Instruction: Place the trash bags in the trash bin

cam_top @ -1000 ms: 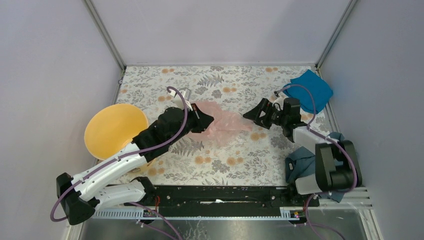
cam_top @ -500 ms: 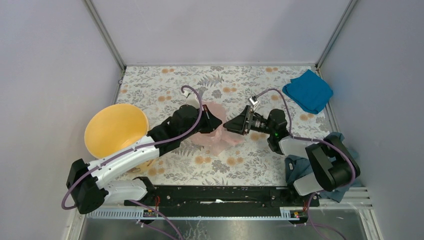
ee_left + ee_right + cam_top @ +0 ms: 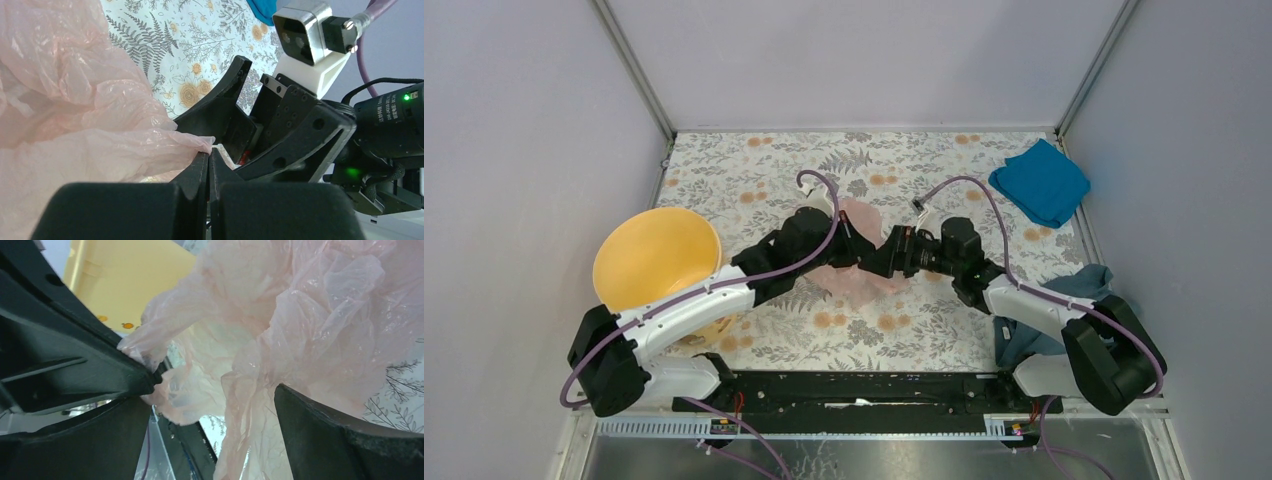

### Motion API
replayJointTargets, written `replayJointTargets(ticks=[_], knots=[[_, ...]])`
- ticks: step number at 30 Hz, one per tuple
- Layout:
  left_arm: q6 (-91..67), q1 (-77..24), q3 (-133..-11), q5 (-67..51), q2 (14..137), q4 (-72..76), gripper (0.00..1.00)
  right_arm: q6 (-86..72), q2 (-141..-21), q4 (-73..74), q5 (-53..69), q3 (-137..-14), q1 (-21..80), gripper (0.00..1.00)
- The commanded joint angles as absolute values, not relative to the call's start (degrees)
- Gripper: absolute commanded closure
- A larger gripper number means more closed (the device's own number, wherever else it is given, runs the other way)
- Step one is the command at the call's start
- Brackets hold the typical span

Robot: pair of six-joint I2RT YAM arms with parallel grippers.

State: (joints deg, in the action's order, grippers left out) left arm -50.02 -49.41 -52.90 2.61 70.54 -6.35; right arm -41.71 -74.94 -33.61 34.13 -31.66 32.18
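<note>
The hanging fold of the bag lies between the right gripper's open fingers, so the right gripper will next turn slightly outward and close beside the left gripper's fingers.
The trash bags [image 3: 856, 278] show as one crumpled pale pink film bag at the middle of the table. My left gripper [image 3: 856, 246] is shut, pinching a corner of the bag [image 3: 75, 100] at its fingertips [image 3: 200, 161]. My right gripper [image 3: 882, 260] faces it from the right, open, with folds of the bag [image 3: 300, 325] hanging between its fingers [image 3: 340, 440]. The two grippers almost touch. The right one's black fingers [image 3: 220, 112] show right of centre in the left wrist view. The trash bin [image 3: 656, 258], a round yellow-orange bucket, stands left of both grippers and shows behind the bag in the right wrist view [image 3: 135, 285].
A bright blue folded cloth [image 3: 1041, 182] lies at the back right corner. A dark teal cloth [image 3: 1032, 322] lies by the right arm's base. The floral table cover [image 3: 894, 330] is ringed by grey walls. Purple cables loop above both wrists.
My right arm has swung left across the table, and its open jaws now straddle the bag. The left gripper has shifted a little to the right, still holding the bag.
</note>
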Motion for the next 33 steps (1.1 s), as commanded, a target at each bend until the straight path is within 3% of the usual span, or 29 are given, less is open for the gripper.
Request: replayJointTargets(ticks=[1, 5, 10, 17, 25, 33], knots=[[-51.2, -49.3, -54.6, 0.5, 70.4, -2.4, 1.0, -37.4, -73.6, -30.5, 24.6, -33.6, 34.9, 0.04], [-51.2, -49.3, -54.5, 0.3, 70.1, -2.6, 1.0, -36.4, -74.9, -30.4, 19.4, -34.5, 37.0, 0.08], [-51.6, -49.3, -54.2, 0.6, 69.8, -3.3, 1.0, -34.2, -76.2, -32.4, 16.7, -35.2, 39.9, 0.01], [-51.7, -49.3, -55.3, 1.4, 69.6, -4.0, 1.0, -34.9, -71.9, -49.2, 17.9, -26.4, 40.4, 0.0], [-54.4, -49.0, -57.9, -2.4, 72.8, -1.2, 1.0, -38.3, -72.7, -58.3, 17.0, -23.2, 40.6, 0.0], [-56.9, -48.9, -57.7, -5.6, 75.0, 1.6, 1.0, -39.2, -70.3, -51.0, 3.2, -22.6, 40.7, 0.03]])
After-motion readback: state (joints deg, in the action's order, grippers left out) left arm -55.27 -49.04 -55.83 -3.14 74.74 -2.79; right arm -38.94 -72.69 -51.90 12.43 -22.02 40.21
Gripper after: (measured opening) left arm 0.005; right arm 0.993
